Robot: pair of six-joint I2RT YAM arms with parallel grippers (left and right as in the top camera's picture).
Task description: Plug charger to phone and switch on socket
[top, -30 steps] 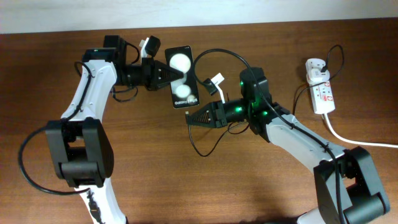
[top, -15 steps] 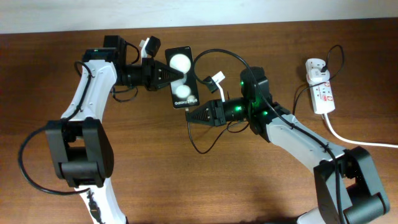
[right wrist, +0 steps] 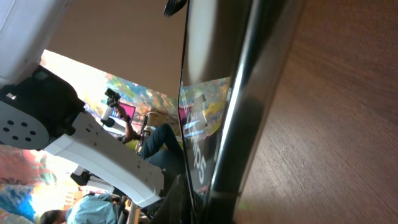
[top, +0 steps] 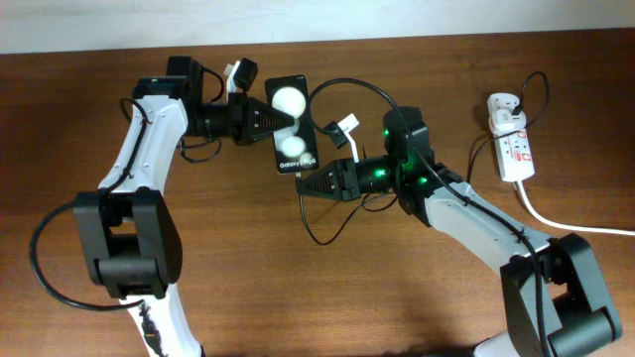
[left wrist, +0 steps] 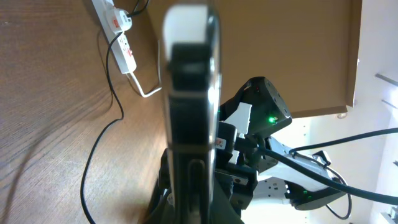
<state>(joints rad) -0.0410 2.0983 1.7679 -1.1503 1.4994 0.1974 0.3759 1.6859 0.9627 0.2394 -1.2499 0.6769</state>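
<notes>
Next, my left gripper lowers the phone (top: 291, 124) it holds tilted in the air, lays it flat and releases it, as the bare tabletop lies below the gripper.
The phone (top: 291, 124), black with two white blobs and "Galaxy" lettering, is held off the table, tilted. My left gripper (top: 270, 113) is shut on its upper left part. In the left wrist view the phone (left wrist: 189, 93) shows edge-on, between the jaws. My right gripper (top: 303, 183) is at the phone's lower end, shut on the charger plug tip. The thin black charger cable (top: 322, 241) loops below it. In the right wrist view the phone's edge (right wrist: 249, 93) stands close in front of the jaws (right wrist: 184, 68); the plug tip is hidden. The socket (top: 516, 151) lies at the far right.
A white plug adapter (top: 503, 107) sits on the socket's far end, and its thick white cord (top: 561, 222) runs off to the right. The socket also shows in the left wrist view (left wrist: 121, 43). The table's far edge meets a pale wall.
My right gripper has edged slightly toward the phone's lower end. The left gripper and the phone have stayed in place.
</notes>
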